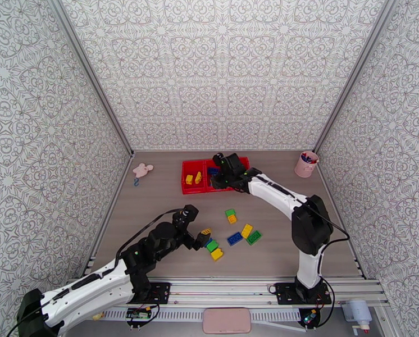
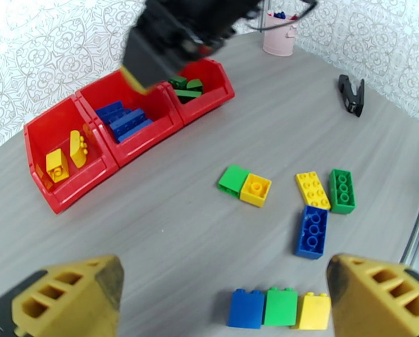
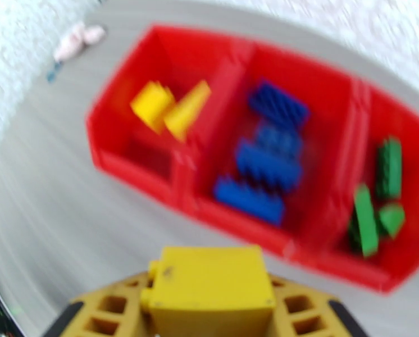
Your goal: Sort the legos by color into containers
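Note:
I need to move my right gripper toward the mouse toy's side next, over the tray's section of yellow bricks, and release the matching brick there, because that section is on that side.
The red tray lies at the back of the table, with yellow bricks in its left compartment, blue bricks in the middle one and green bricks in the right one. My right gripper hovers over the tray, shut on a yellow brick; that view is blurred. My left gripper is open just above a row of a blue, a green and a yellow brick. Further loose legos lie beyond: a blue brick, a yellow one, a green one and a green-yellow pair.
A pink cup with pens stands at the back right corner. A pink mouse toy lies left of the tray. A small black object rests on the table to the right. Patterned walls close in the table on three sides.

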You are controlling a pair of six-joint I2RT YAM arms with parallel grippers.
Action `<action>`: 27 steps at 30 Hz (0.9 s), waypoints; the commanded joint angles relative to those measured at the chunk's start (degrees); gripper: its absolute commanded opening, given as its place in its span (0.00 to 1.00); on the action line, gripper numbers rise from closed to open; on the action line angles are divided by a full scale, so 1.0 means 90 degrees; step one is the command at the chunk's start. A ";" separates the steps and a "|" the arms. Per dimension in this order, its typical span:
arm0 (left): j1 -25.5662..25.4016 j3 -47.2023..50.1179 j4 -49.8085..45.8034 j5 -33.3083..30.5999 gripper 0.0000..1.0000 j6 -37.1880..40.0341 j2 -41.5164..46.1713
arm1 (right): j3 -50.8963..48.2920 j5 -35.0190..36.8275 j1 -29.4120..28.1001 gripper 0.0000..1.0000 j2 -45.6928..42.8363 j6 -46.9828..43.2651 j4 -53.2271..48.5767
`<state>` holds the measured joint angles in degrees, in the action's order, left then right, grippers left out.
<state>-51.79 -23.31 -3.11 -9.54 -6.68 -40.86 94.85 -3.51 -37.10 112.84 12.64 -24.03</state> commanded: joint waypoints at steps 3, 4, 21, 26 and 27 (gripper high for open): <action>-0.0064 0.0158 -0.0230 -0.0168 1.00 -0.0207 0.0122 | 0.1112 -0.0089 -0.0133 0.37 0.0983 0.0485 0.0700; -0.0060 0.0158 -0.0247 -0.0161 1.00 -0.0208 0.0132 | 0.1312 -0.0080 -0.0145 0.37 0.1171 0.0604 0.0754; -0.0074 0.0334 -0.0338 -0.0129 1.00 -0.0236 0.0396 | 0.3618 0.0185 -0.0299 0.54 0.3058 0.0570 -0.0004; -0.0073 0.0402 -0.0505 -0.0199 1.00 -0.0207 0.0672 | 0.3363 0.0269 -0.0301 0.71 0.2690 0.0378 -0.0031; -0.0073 0.0404 -0.0542 -0.0217 1.00 -0.0185 0.0716 | 0.3225 0.0295 -0.0302 0.71 0.2559 0.0340 -0.0010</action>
<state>-51.99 -20.43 -5.85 -10.39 -7.94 -35.55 124.70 -2.11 -39.44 139.98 17.19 -22.76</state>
